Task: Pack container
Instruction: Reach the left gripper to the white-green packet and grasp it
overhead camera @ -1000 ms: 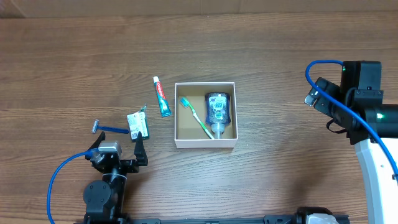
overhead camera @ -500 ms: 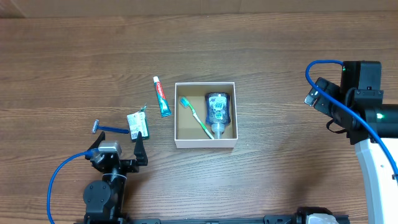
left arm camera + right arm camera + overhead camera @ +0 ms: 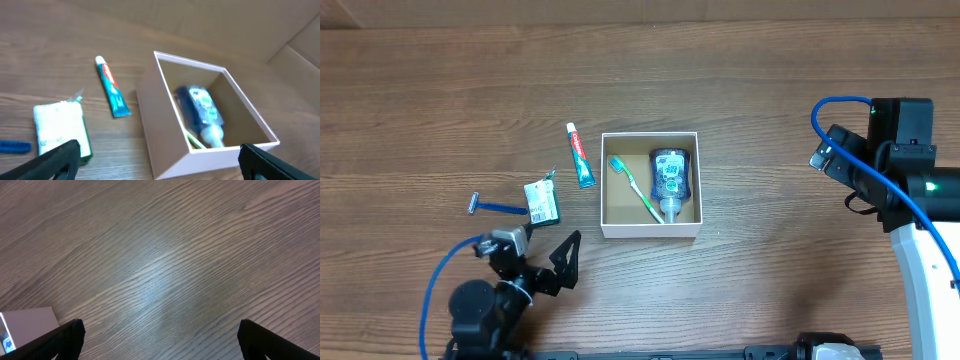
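Observation:
My left gripper's fingers are across the box's near corner instead. My left gripper needs to swing outward and tip its fingers down over the green-and-white packet (image 3: 542, 201) (image 3: 61, 129).
The container (image 3: 650, 231) is a white square box with a brown inside, at the table's middle. A blue bottle (image 3: 670, 175) and a green toothbrush (image 3: 638, 190) lie in it. A toothpaste tube (image 3: 581, 155), a green-and-white packet (image 3: 542, 201) and a blue razor (image 3: 495, 208) lie on the table to its left. My left gripper (image 3: 542, 250) is open and empty, just below the packet and angled toward the box. In the left wrist view its jaws (image 3: 160, 165) span the box's near corner (image 3: 160, 125). My right gripper (image 3: 825, 152) is open and empty, far right of the box.
In the left wrist view the tube (image 3: 112, 87), the packet (image 3: 59, 127) and the razor's tip (image 3: 12, 146) lie left of the box. The right wrist view shows bare wood between the jaws (image 3: 160, 340) and a box corner (image 3: 27, 325) at lower left.
My left gripper has swung right and turned toward the container, away from the packet. The right arm and all objects have not moved.

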